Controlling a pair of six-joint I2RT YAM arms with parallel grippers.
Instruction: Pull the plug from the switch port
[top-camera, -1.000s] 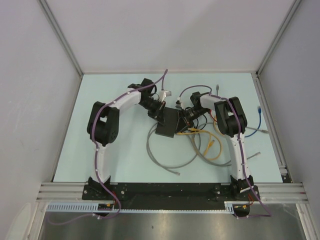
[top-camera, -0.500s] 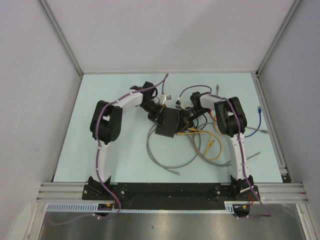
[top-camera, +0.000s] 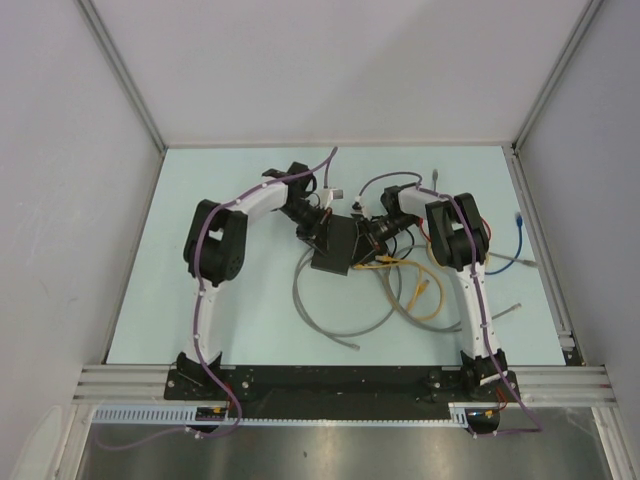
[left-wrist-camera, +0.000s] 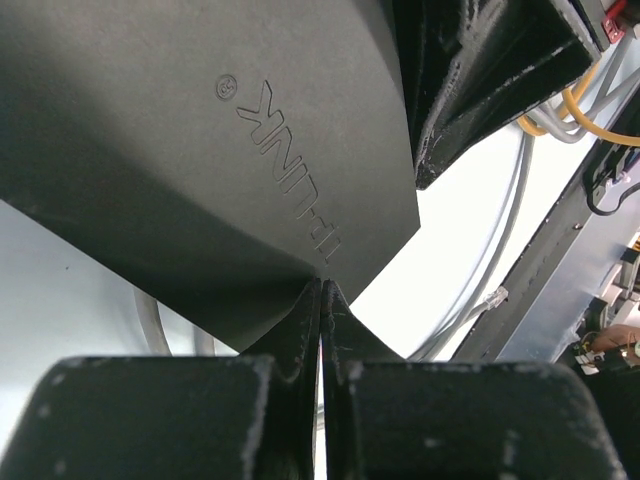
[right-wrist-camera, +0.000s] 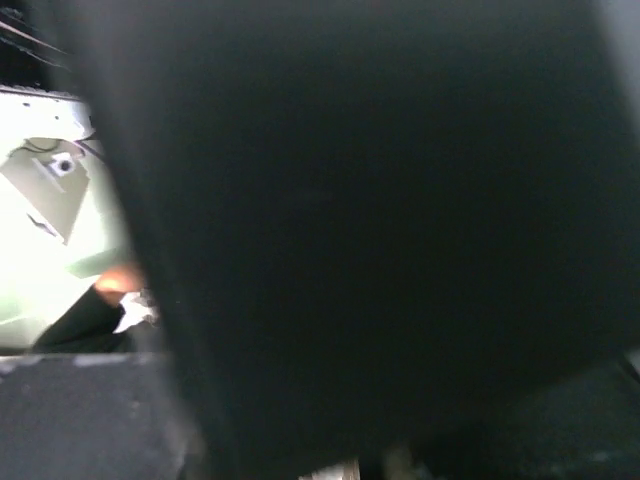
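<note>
Yellow cable still leaves the switch (top-camera: 335, 250), so my right gripper will pull outward and to the right in the top view, to let go beside the far grey plug.
The black switch (top-camera: 335, 250) lies mid-table, tilted. In the left wrist view its top with a raised logo (left-wrist-camera: 200, 150) fills the upper left of the frame. My left gripper (top-camera: 318, 226) is at its far left corner. Its fingertips (left-wrist-camera: 322, 300) are pressed together against the switch's edge, with nothing between them. My right gripper (top-camera: 372, 238) is against the switch's right edge, where yellow (top-camera: 400, 265) and grey cables leave it. The right wrist view is almost all a dark blurred surface (right-wrist-camera: 380, 220). Its jaws and the plug are hidden. The right gripper's black body (left-wrist-camera: 470, 70) shows beyond the switch.
Grey cables (top-camera: 330, 322) loop on the pale table in front of the switch. A yellow cable loop (top-camera: 428, 292) lies to the right. A blue cable (top-camera: 520, 240) lies near the right wall. A small white part (top-camera: 333, 192) sits on my left gripper.
The left arm's elbow has moved right and a little away from me. Both grippers stay at the switch, which has hardly moved.
</note>
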